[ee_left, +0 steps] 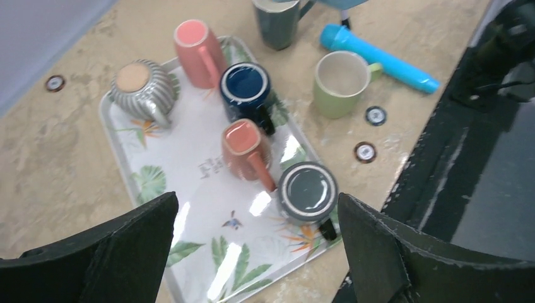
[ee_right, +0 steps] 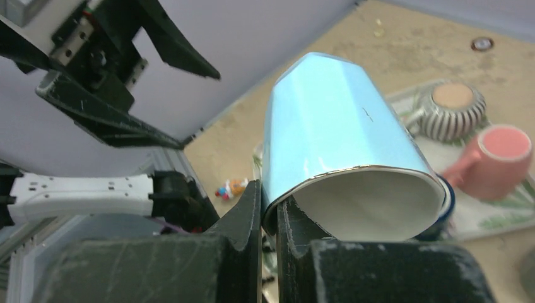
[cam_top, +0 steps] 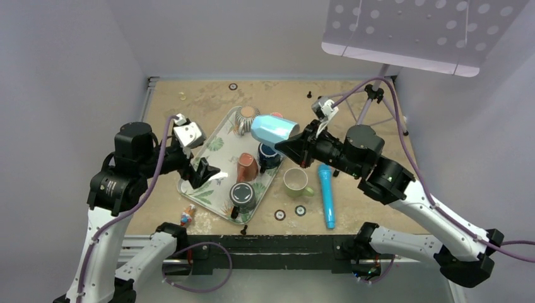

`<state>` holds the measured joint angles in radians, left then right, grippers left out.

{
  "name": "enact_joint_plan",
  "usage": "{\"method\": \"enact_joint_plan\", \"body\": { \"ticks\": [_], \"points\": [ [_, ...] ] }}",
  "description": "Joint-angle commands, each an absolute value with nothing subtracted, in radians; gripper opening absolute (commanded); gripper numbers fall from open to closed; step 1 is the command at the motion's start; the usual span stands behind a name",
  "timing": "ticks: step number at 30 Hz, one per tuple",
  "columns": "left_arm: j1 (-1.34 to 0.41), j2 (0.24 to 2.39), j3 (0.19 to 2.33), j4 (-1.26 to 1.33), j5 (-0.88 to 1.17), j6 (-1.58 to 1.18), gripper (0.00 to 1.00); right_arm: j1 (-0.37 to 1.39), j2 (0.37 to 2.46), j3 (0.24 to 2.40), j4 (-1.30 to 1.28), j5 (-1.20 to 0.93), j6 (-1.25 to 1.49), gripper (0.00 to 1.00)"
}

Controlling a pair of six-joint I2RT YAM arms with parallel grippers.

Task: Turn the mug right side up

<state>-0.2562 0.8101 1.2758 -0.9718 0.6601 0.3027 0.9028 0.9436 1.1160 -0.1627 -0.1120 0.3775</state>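
The held mug lies sideways, so my right gripper lowers back toward the bare tabletop (cam_top: 279, 199) beside the green mug next, its fingers turning down before release.
My right gripper (cam_top: 291, 146) is shut on the rim of a light blue mug (cam_top: 274, 129) and holds it in the air over the far right of the leaf-print tray (cam_top: 217, 145). The mug lies tilted on its side, its mouth towards the wrist camera (ee_right: 334, 126), with one finger inside the rim and one outside (ee_right: 270, 196). My left gripper (cam_top: 200, 172) is open and empty above the tray's near left corner (ee_left: 255, 202). Upside down on the tray are a grey ribbed mug (ee_left: 142, 85), a navy mug (ee_left: 246, 88), a salmon mug (ee_left: 243, 145) and a dark grey mug (ee_left: 307, 191).
A pink mug (ee_left: 195, 50) stands upside down at the tray's far edge. A green mug (cam_top: 294, 182) stands upright right of the tray, beside a blue cylinder (cam_top: 326, 194). A grey-green mug (ee_left: 277, 22) stands beyond. A small toy (cam_top: 188, 216) lies near the front edge.
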Motion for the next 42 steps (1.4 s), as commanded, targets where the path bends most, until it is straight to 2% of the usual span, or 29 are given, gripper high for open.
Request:
{"method": "enact_joint_plan", "body": {
  "ticks": [1,4,9,17,23,30,38,42],
  "points": [
    [-0.258,0.842,1.237,-1.017,0.421,0.409,1.00,0.913,0.943,1.276,-0.597,-0.081,0.340,0.00],
    [-0.259,0.883,1.185,-1.010,0.386,0.419,1.00,0.931,0.966,1.294,-0.795,-0.102,0.388,0.00],
    [-0.265,0.959,1.135,-0.948,0.404,0.388,0.92,1.005,1.041,1.262,-1.001,-0.039,0.438,0.00],
    [-0.317,1.068,1.104,-0.813,0.343,0.278,0.82,1.092,1.275,1.304,-1.034,0.000,0.409,0.00],
    [-0.321,1.101,1.096,-0.794,0.346,0.275,0.82,1.110,1.457,1.336,-1.047,-0.001,0.341,0.00],
    [-0.319,1.115,1.098,-0.787,0.360,0.255,0.82,1.111,1.625,1.443,-1.094,0.121,0.297,0.00],
    [-0.315,1.125,1.094,-0.802,0.346,0.251,0.81,1.111,1.739,1.455,-1.075,0.120,0.230,0.01],
    [-0.314,1.126,1.083,-0.794,0.316,0.267,0.81,1.111,1.749,1.491,-1.064,0.123,0.218,0.24]
  ]
}}
